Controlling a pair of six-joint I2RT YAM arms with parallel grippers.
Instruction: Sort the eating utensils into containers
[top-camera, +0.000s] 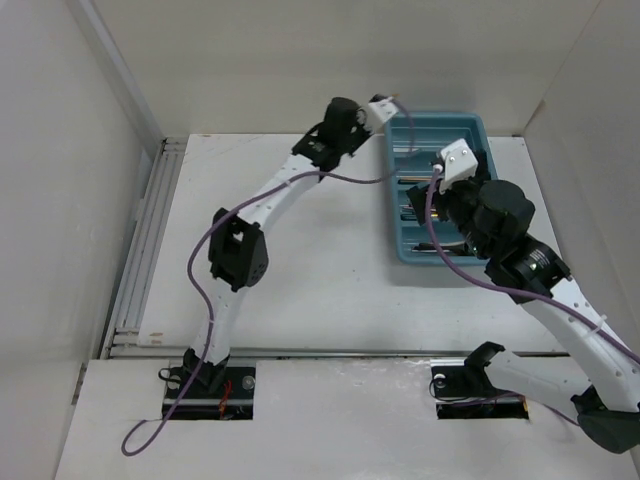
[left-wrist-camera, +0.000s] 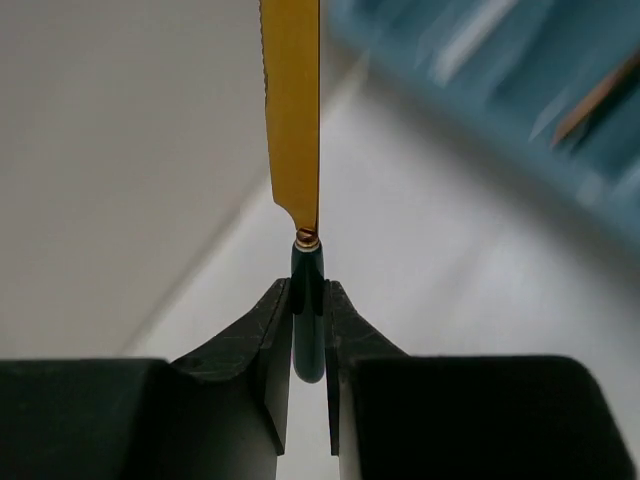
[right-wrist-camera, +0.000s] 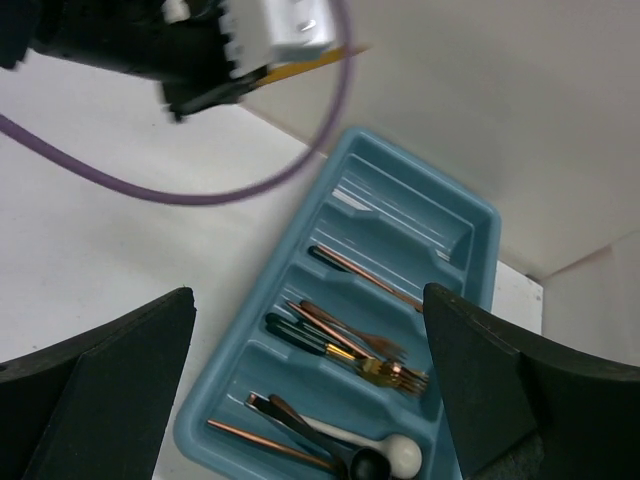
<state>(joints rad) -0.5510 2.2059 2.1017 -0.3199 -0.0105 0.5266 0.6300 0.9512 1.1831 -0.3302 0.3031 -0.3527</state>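
I should swing my left gripper down and to the right in the top view next, over the copper stick's section (left-wrist-camera: 592, 108) of the tray, to let go of the knife (left-wrist-camera: 293, 110).
My left gripper (left-wrist-camera: 308, 285) is shut on the dark green handle of a gold knife (left-wrist-camera: 293, 110), whose blade points away from the fingers. In the top view this gripper (top-camera: 388, 108) hovers at the far left corner of the teal tray (top-camera: 440, 117). The right wrist view also shows it, with the knife (right-wrist-camera: 305, 62) sticking out. My right gripper (right-wrist-camera: 308, 292) is wide open and empty above the tray (right-wrist-camera: 400, 210). The tray holds a copper stick (right-wrist-camera: 365, 275), green-handled and copper forks (right-wrist-camera: 350, 345), a white spoon (right-wrist-camera: 400, 457) and a black spoon (right-wrist-camera: 365, 465).
White walls close in behind and beside the tray. A purple cable (right-wrist-camera: 200, 195) from the left arm hangs over the table left of the tray. A metal rail (top-camera: 140, 250) runs along the table's left edge.
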